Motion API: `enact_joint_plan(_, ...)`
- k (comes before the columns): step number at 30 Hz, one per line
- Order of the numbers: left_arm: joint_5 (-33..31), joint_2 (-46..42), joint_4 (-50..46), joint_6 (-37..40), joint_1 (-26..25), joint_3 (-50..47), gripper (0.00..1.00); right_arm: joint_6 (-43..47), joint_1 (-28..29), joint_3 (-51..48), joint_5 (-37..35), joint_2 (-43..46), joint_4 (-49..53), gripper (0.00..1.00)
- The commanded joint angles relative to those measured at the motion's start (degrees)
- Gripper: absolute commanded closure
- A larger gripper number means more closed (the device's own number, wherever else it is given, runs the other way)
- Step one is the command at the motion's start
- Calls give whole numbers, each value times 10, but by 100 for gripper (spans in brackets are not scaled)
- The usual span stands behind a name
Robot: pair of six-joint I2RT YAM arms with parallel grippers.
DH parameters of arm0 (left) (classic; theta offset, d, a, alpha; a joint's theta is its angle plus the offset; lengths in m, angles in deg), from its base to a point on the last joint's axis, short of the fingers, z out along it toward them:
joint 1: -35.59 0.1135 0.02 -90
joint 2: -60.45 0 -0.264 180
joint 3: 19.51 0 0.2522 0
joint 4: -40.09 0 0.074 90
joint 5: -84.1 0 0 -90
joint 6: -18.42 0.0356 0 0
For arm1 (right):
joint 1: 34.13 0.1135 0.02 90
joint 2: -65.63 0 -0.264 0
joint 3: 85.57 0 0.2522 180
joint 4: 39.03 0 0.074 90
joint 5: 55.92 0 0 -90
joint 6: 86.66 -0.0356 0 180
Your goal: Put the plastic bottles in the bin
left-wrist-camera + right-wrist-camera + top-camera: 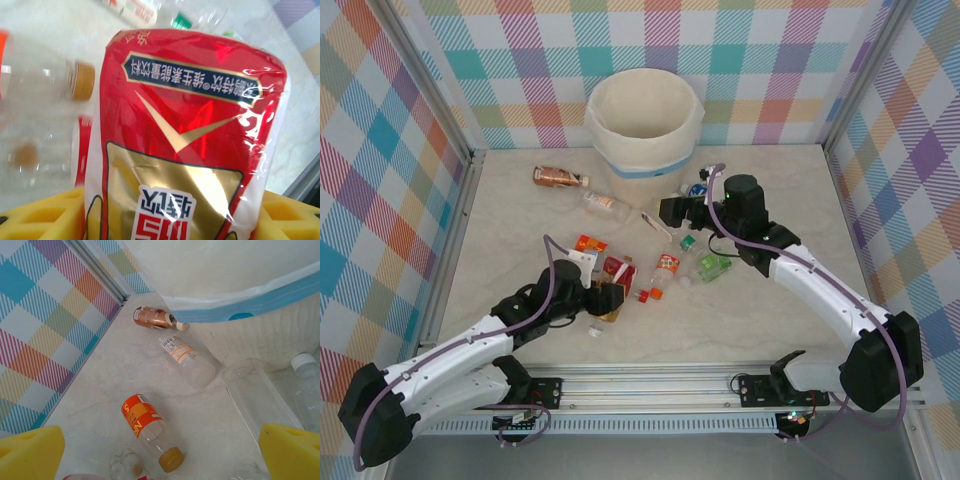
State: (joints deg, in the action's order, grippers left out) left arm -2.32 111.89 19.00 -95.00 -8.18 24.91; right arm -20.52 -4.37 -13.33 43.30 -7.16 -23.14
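The bin's opening (645, 108) is farther outward and higher. My left gripper will next lift the red-and-gold-labelled bottle, carry it outward over the bin's rim and let go.
Several plastic bottles lie scattered on the pale table in front of the bin (645, 125), a cream bucket with a blue band. My left gripper (608, 297) is shut on a red-and-gold-labelled bottle (185, 135); its yellow fingers (45, 217) press both sides of it. My right gripper (670, 211) hovers open and empty just in front of the bin (250, 285). Below the right gripper lie an orange-labelled bottle (145, 420) with an amber cap, a clear bottle (186, 354) and a brown bottle (152, 317) further off.
Plaid walls and metal rails enclose the table. A brown bottle (558, 177) and a clear one (600, 203) lie left of the bin. A red-white bottle (665, 270), a green one (712, 266) and a blue one (697, 188) lie under the right arm.
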Motion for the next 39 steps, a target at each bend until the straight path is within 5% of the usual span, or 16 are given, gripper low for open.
enact_joint_plan(1, -16, 19, 102, 21, 22, 43, 50, -18, 3, -6, -12, 6, -34, 0)
enact_joint_plan(8, 28, 69, 161, 8, 105, 110, 50, -21, 3, -13, -10, 16, -31, 0)
enact_joint_plan(12, 33, 96, 173, -16, 147, 148, 51, 7, 7, -28, 69, 11, -31, 0)
enact_joint_plan(20, 23, 145, 203, -9, 203, 266, 53, 177, 152, -84, 27, -33, 2, 0)
enact_joint_plan(28, -11, 220, 256, 1, 215, 373, 53, 221, 256, -91, -47, -128, -32, 0)
enact_joint_plan(39, -56, 440, 221, 47, 221, 645, 51, 232, 277, -105, -66, -164, -71, 0)
